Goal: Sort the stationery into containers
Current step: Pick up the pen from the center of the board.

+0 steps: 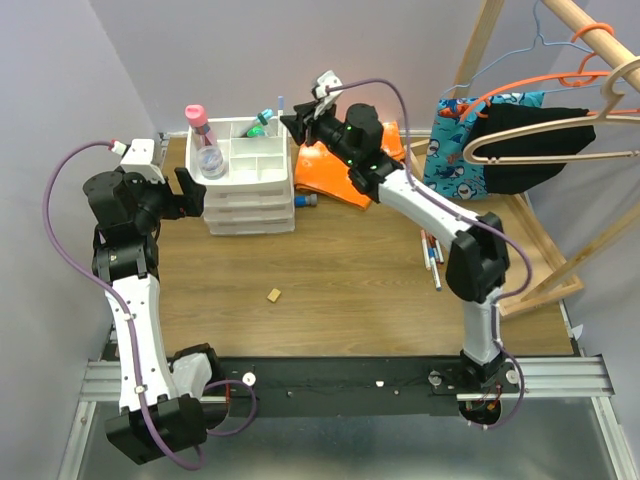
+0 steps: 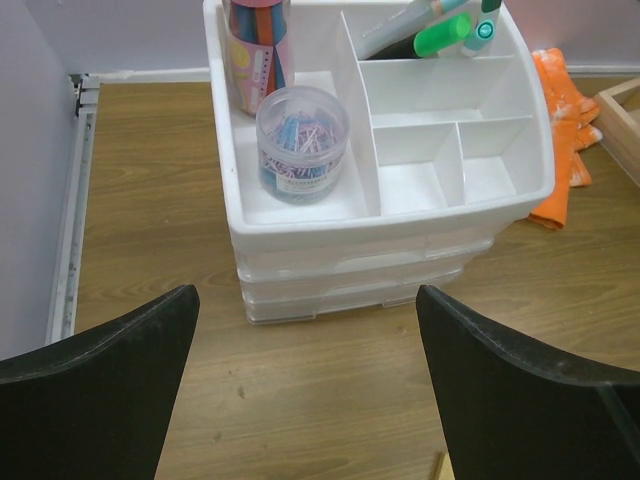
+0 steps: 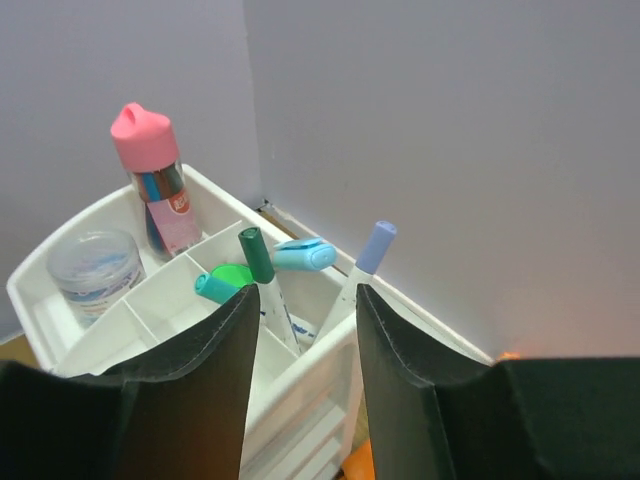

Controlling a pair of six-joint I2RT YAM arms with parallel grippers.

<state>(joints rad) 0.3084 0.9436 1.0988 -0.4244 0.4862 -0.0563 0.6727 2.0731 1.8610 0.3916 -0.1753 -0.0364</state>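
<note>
Pens are still on the tabletop. My right gripper should next move back, to the right in the top view, and down onto a white pen's far end [image 1: 423, 236].
The white drawer unit [image 1: 250, 190] [image 2: 400, 215] [image 3: 330, 350] stands at the back left of the table. Its back corner compartment holds several pens: a lavender-capped one [image 3: 375, 245], a dark-green-capped one [image 3: 255, 255] and the green-capped marker [image 3: 235, 275] [image 2: 443, 35]. The pink-capped bottle [image 1: 205, 140] [image 3: 150, 180] stands in the left compartment. My right gripper [image 1: 293, 125] [image 3: 305, 300] hovers open over that corner, with the lavender pen leaning free beside its right finger. My left gripper [image 1: 190, 190] [image 2: 305, 300] is wide open and holds nothing, raised beside the unit's left side. More pens [image 1: 430, 255] lie on the table to the right, and a blue-capped tube [image 1: 308, 202] lies beside the unit.
A jar of paper clips [image 2: 303, 140] sits in the unit's left compartment. An orange cloth [image 1: 340, 170] [image 2: 565, 120] lies right of the unit. A wooden tray [image 1: 540, 260] and a rack with hangers [image 1: 560, 130] fill the right side. A small tan piece [image 1: 273, 294] lies mid-table.
</note>
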